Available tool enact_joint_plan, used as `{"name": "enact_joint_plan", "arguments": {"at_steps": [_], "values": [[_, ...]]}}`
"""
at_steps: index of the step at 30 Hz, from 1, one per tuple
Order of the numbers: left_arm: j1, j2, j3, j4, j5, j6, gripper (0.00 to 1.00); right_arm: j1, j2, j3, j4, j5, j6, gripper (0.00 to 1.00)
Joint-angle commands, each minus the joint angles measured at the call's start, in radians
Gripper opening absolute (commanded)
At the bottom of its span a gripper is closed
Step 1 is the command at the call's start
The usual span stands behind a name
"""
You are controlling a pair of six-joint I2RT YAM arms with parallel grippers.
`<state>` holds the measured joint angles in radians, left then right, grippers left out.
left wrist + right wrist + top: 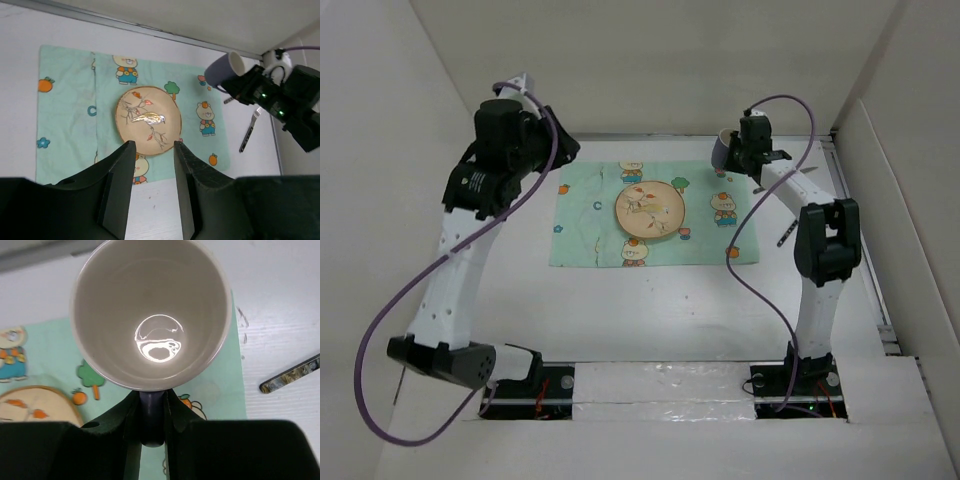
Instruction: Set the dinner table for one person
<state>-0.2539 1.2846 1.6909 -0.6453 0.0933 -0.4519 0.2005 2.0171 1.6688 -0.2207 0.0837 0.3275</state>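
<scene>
My right gripper moves down toward the mat's far corner by the tree print next and lets go of the mug's handle, because the mug still hangs above the mat.
The dinner table (650,310) is a white tabletop with a mint-green cartoon-print mat (590,235) in its middle. A round tan plate (648,211) with a bird print lies on the mat. My right gripper (151,425) is shut on the handle of a dark mug (150,315) with a white inside. It holds the mug tilted above the mat's far right corner (725,150). My left gripper (152,147) is open and empty, raised high over the mat's left side (548,140). A fork (788,233) lies on the table right of the mat.
White walls (380,150) enclose the table on the left, back and right. A second utensil (817,172) lies partly hidden under my right arm. Purple cables (410,290) hang from both arms. The fork also shows in the left wrist view (248,131).
</scene>
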Motion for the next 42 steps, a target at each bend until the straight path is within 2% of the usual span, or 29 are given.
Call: {"name": "enact_joint_plan", "arguments": {"at_steps": [1,6,11,15,19,22,23,25,26,32,36,37,38,40,41,42], "values": [[-0.070,0.076,0.148,-0.025,-0.001,0.099,0.34,-0.016,-0.001,0.120,0.041,0.014,-0.016,0.00],[-0.070,0.062,0.056,0.081,0.013,0.125,0.36,-0.018,0.071,0.150,0.026,0.050,-0.039,0.00],[-0.070,0.058,-0.055,0.119,0.049,0.139,0.35,0.000,0.123,0.157,0.053,0.079,-0.019,0.00],[-0.070,0.053,-0.103,0.160,0.077,0.134,0.36,0.020,0.154,0.171,0.044,0.108,-0.024,0.00],[-0.070,0.058,-0.120,0.173,0.092,0.133,0.36,0.039,0.143,0.117,0.073,0.133,-0.010,0.00],[-0.070,0.068,-0.120,0.176,0.100,0.133,0.36,0.039,0.135,0.080,0.077,0.151,0.002,0.13],[-0.070,0.070,-0.122,0.179,0.102,0.133,0.36,0.039,0.137,0.083,0.069,0.152,0.005,0.23],[-0.070,0.074,-0.125,0.183,0.108,0.130,0.36,0.048,0.134,0.082,0.054,0.172,0.024,0.31],[-0.070,0.074,-0.128,0.185,0.108,0.128,0.36,0.048,0.131,0.080,0.055,0.157,0.021,0.38],[-0.070,0.065,-0.140,0.203,0.108,0.131,0.36,0.007,0.043,0.082,0.041,0.101,0.022,0.56],[-0.070,0.076,-0.139,0.231,0.132,0.134,0.36,-0.061,-0.055,0.049,0.035,0.077,0.048,0.59],[-0.070,0.078,-0.140,0.248,0.140,0.131,0.36,-0.079,-0.092,0.022,0.037,0.068,0.065,0.58],[-0.070,0.081,-0.140,0.259,0.149,0.130,0.36,-0.096,-0.110,0.006,0.041,0.068,0.071,0.52],[-0.079,0.085,-0.143,0.274,0.175,0.125,0.36,-0.145,-0.138,-0.032,0.032,0.088,0.100,0.30],[-0.093,0.088,-0.143,0.285,0.169,0.127,0.36,-0.163,-0.133,-0.035,0.011,0.120,0.114,0.06],[-0.093,0.088,-0.142,0.288,0.169,0.131,0.36,-0.182,-0.123,-0.027,-0.023,0.128,0.131,0.00]]}}
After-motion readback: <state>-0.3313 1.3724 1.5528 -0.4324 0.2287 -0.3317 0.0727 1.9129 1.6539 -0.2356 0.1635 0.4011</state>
